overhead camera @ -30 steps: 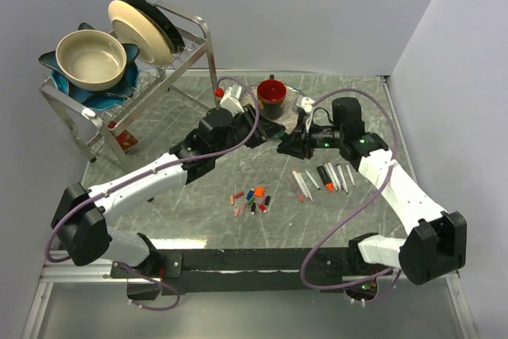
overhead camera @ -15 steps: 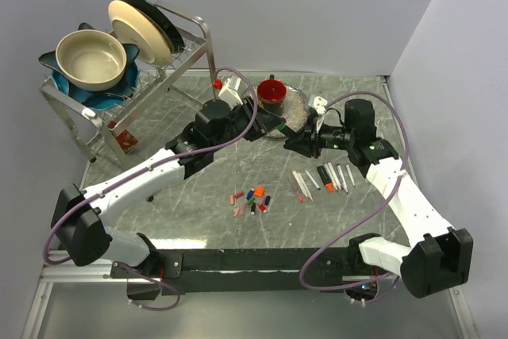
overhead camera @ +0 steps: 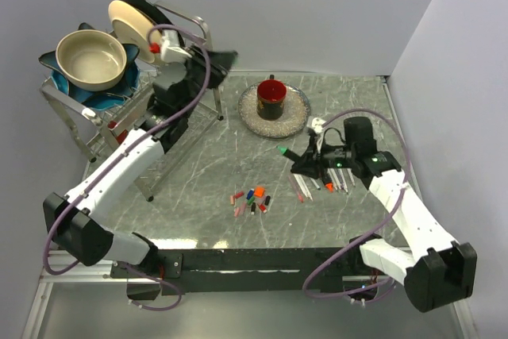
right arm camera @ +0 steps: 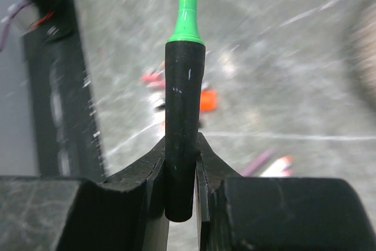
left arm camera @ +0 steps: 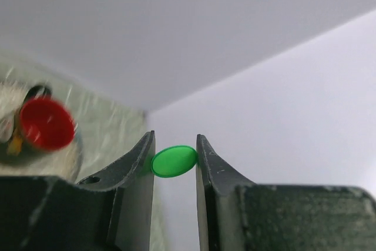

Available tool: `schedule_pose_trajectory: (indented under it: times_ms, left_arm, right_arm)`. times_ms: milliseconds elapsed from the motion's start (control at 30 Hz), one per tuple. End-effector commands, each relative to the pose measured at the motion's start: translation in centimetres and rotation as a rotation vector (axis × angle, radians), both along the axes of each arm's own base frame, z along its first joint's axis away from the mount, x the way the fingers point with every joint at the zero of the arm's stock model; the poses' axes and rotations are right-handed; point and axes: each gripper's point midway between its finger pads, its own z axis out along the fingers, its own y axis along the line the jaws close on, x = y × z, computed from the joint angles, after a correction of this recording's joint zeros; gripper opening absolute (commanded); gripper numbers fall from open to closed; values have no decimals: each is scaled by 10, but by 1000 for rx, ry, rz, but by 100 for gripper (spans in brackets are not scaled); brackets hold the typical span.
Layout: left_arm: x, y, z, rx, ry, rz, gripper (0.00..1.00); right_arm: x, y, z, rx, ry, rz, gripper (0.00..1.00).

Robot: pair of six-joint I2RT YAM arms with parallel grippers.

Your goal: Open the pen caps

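Note:
I will next turn the green tip in my right gripper outward so it matches the row. Then I will go down to the open spot below beside the orange-tipped marker and let go.
My left gripper (left arm camera: pixel 174 144) is shut on a small green pen cap (left arm camera: pixel 174 161), and in the top view it (overhead camera: pixel 220 60) is lifted high beside the dish rack. My right gripper (right arm camera: pixel 181 145) is shut on a thick black marker (right arm camera: pixel 183 92) whose green tip (right arm camera: pixel 187 10) is bare. Seen from above, that gripper (overhead camera: pixel 300 161) hovers over the table's right half, with the green tip (overhead camera: pixel 281 151) pointing left. Several loose pen caps (overhead camera: pixel 252 200) in red, orange, green and black lie in a small heap near the table's middle front.
A row of white and black pens (overhead camera: pixel 327 179) lies just under the right gripper. A red cup (overhead camera: pixel 271 94) stands on a round plate (overhead camera: pixel 295 113) at the back. The dish rack (overhead camera: pixel 186 57) with bowls and plates fills the back left.
The grippers, together over the table's middle, have come apart. My left arm swung up and to the left with the green cap, and my right arm drew back toward the pens with the uncapped marker.

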Motion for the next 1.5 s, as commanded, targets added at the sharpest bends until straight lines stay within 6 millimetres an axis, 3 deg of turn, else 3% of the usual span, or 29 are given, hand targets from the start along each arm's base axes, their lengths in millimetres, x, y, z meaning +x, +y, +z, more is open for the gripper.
schedule_pose_trajectory:
  times_ms: [0,133,200,267,300,367,467,500,533,567,600,633,700,733,1033,1267,1467]
  left_arm:
    - [-10,13,73,-172,-146,54,1]
    - [-18,4,78,-119,-165,-5,1]
    - [-28,-3,70,-56,-174,-66,1]
    - [-34,-11,49,29,-165,-119,1]
    - [-47,-18,44,60,-181,-196,1]
    - [-56,-28,7,148,-127,-276,1]
    - [-74,-29,-73,326,25,-369,1]
    - [-85,-22,-98,373,86,-383,1]
    - [-92,-14,-142,427,172,-376,1]
    - [-99,-7,-163,455,214,-375,1]
    - [-109,1,-172,467,226,-370,1]
    - [-120,11,-210,505,309,-367,1]
    - [-136,22,-227,503,350,-357,1]
    - [-146,29,-251,524,409,-353,1]
    - [-185,65,-328,564,660,-264,1]
    - [-197,65,-369,591,749,-281,1]
    - [-205,55,-393,629,790,-326,4]
  right_arm:
    - [-10,7,-11,-17,78,31,0]
    - [8,-10,-1,-31,23,-75,0]
    - [22,-26,-5,-80,-2,-164,0]
    - [36,-44,-10,-119,5,-255,0]
    - [42,-50,-14,-139,19,-289,0]
    - [52,-66,-25,-200,45,-368,0]
    - [60,-84,-50,-315,123,-445,2]
    - [62,-88,-60,-347,164,-456,4]
    - [58,-93,-69,-382,199,-468,7]
    - [59,-100,-77,-423,213,-495,10]
    - [58,-105,-86,-448,233,-511,11]
    - [57,-108,-90,-463,240,-525,11]
    - [58,-113,-101,-488,269,-551,12]
    - [57,-113,-104,-495,288,-556,12]
    - [61,-120,-144,-576,432,-607,17]
    - [63,-121,-155,-600,461,-634,22]
    - [59,-120,-167,-642,489,-618,26]
